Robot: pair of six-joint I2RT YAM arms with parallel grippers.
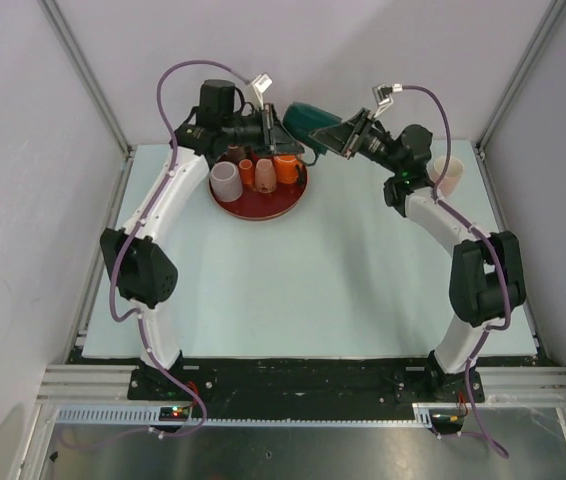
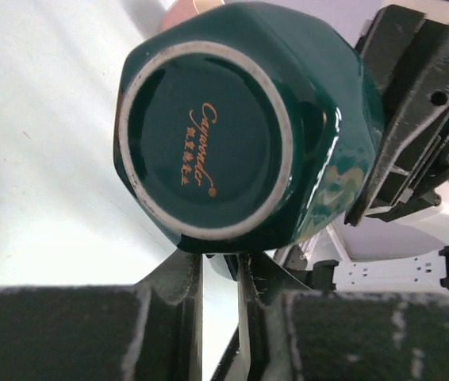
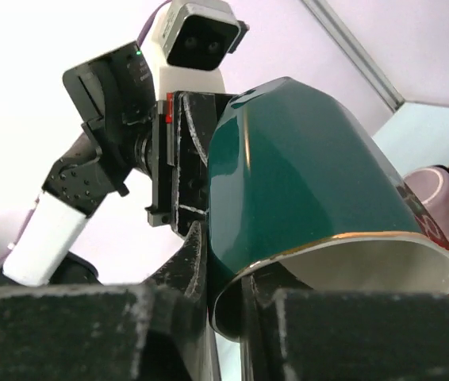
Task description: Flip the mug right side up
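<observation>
The robot's right gripper will turn downward, lower the mug onto the bare tabletop [image 1: 378, 188] beside the pale pink cup and let go of it.
A dark green mug [image 1: 308, 118] is held in the air at the back of the table, lying on its side between both grippers. In the left wrist view its base [image 2: 209, 151] with gold lettering faces the camera. In the right wrist view its open mouth [image 3: 367, 270] with a gold rim faces the camera. My right gripper [image 1: 341, 135] [image 3: 226, 305] is shut on the mug's rim, one finger inside and one outside. My left gripper [image 1: 271, 128] [image 2: 218, 266] is nearly closed at the mug's lower edge and seems to pinch a dark part of it, probably the handle.
A red round tray [image 1: 263, 211] stands under the left gripper with a lavender cup [image 1: 227, 180], an orange mug [image 1: 286, 167] and small orange and pink cups. A pale pink cup [image 1: 447, 176] stands at the back right by the right arm.
</observation>
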